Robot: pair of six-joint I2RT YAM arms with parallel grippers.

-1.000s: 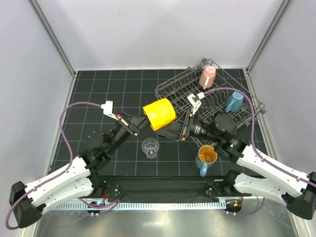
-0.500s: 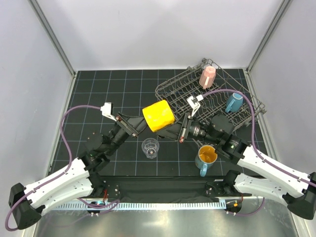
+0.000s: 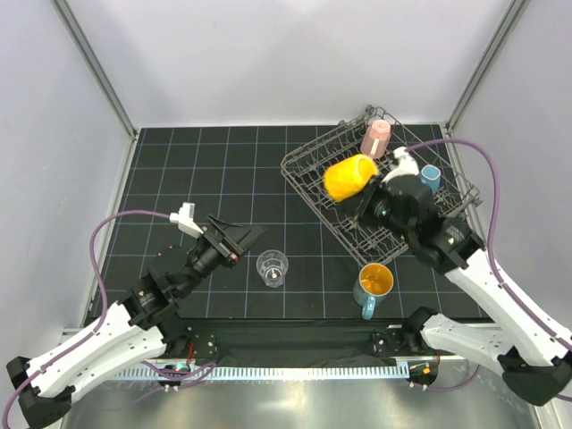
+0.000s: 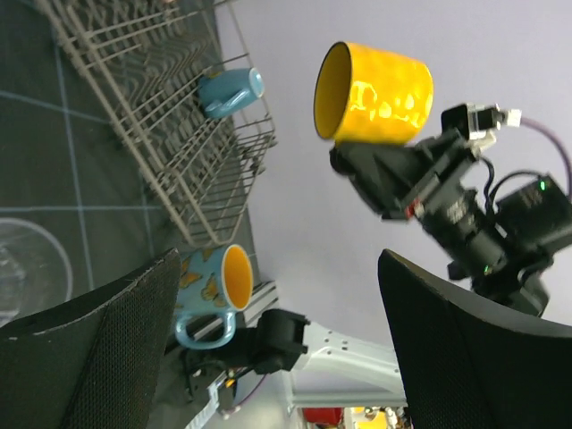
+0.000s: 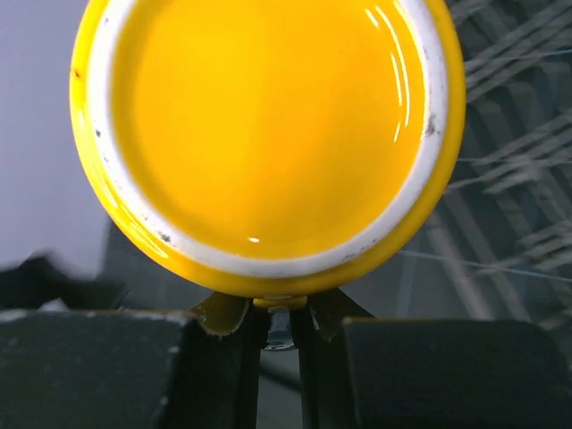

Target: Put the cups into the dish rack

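Note:
The yellow mug (image 3: 349,176) turns opening-down in my right gripper next as it lowers into the rack's empty near part. That part lies below it, to its right in the top view.
My right gripper (image 3: 368,198) is shut on the yellow mug (image 3: 349,176) and holds it tilted above the dish rack (image 3: 308,174). In the right wrist view the mug's round end (image 5: 268,134) fills the frame, and the right gripper (image 5: 279,315) pinches the handle. A pink cup (image 3: 376,138) and a blue mug (image 3: 427,179) sit in the rack. The clear glass tumbler (image 3: 273,266) and a blue mug with an orange inside (image 3: 373,284) stand on the mat. My left gripper (image 3: 250,234) is open and holds nothing, left of the tumbler.
The left wrist view shows the yellow mug (image 4: 375,94) aloft on the right arm, the rack (image 4: 152,116), the blue mug (image 4: 230,89) in it, the butterfly-patterned mug (image 4: 207,290) and the tumbler's rim (image 4: 31,268). Grey walls enclose the black gridded mat (image 3: 179,170).
The left gripper opened, let go of the yellow mug and drew back to the left. The right gripper shut on the mug and carried it right, over the rack.

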